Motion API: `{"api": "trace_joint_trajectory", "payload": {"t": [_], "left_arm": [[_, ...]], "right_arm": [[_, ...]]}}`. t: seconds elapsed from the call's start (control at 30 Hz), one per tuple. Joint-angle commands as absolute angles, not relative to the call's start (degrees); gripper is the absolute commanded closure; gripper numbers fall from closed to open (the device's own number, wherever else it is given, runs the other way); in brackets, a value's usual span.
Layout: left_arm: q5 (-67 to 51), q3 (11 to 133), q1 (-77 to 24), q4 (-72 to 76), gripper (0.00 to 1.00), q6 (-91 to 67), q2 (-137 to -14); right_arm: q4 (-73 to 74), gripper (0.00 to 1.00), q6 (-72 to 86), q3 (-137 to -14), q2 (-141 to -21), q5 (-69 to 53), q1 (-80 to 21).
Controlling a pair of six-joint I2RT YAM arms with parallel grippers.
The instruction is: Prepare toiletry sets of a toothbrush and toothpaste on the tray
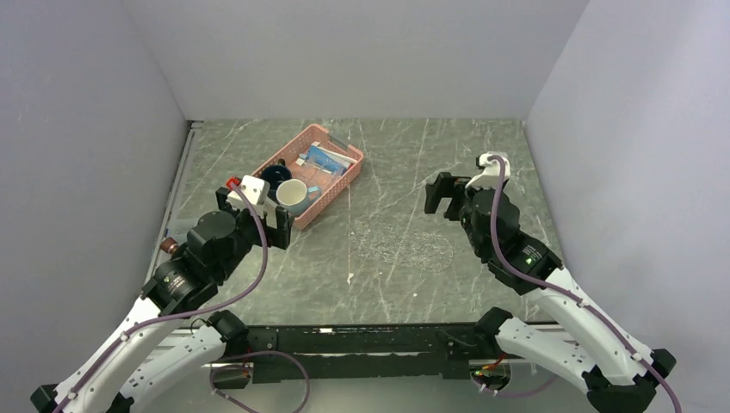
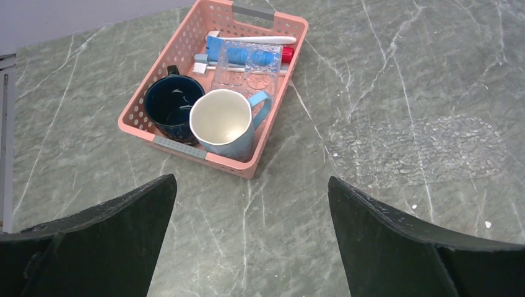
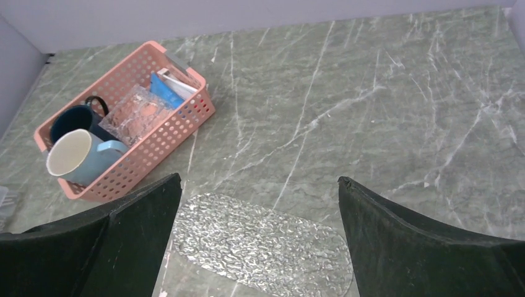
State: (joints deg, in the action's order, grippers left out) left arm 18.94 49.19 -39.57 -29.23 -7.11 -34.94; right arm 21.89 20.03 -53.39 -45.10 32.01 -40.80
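The left gripper turns and moves down and outward onto the basket's grey near-end strip (image 2: 179, 148) next, which lies below and outward of it with its outer side clear.
The toothbrush (image 2: 255, 39) lies at the far end of a pink slatted basket (image 2: 137, 109), white and slim. The toothpaste (image 2: 218, 47), a blue tube, lies beside it, partly under a clear textured plastic piece (image 2: 247, 69). The clear tray (image 1: 405, 243) lies flat on the table middle; it also shows in the left wrist view (image 2: 421, 151) and the right wrist view (image 3: 260, 244). My left gripper (image 2: 251, 179) is open and empty, hovering just before the basket's near end. My right gripper (image 3: 260, 178) is open and empty above the tray's far edge.
The basket (image 1: 337, 184) also holds a dark blue mug (image 2: 173, 105) and a light blue mug (image 2: 226, 124) at its near end. The basket stands at the back left of the marble table. Grey walls close in the left, back and right.
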Motion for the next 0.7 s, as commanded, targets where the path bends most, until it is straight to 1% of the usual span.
{"api": "trace_joint_trajectory", "payload": {"t": [0.0, 0.3, 0.5, 0.67], "left_arm": [[21.06, 50.69, -39.53, -27.95, 0.01, -9.02, -35.83], [26.26, 50.95, -39.5, -29.14, 0.01, -12.06, -35.72], [27.77, 53.76, -39.49, -32.53, 0.01, -15.03, -39.78], [28.68, 56.97, -39.2, -36.57, 0.01, -21.98, -43.62]], "right_arm": [[23.32, 0.0, 20.66, -56.15, -47.5, 34.45, -40.87], [22.28, 0.0, 18.6, -57.02, -47.72, 30.73, -40.89], [22.48, 0.0, 18.18, -57.3, -47.3, 27.38, -40.87], [20.66, 0.0, 18.1, -55.99, -46.46, 24.23, -40.82]]}}
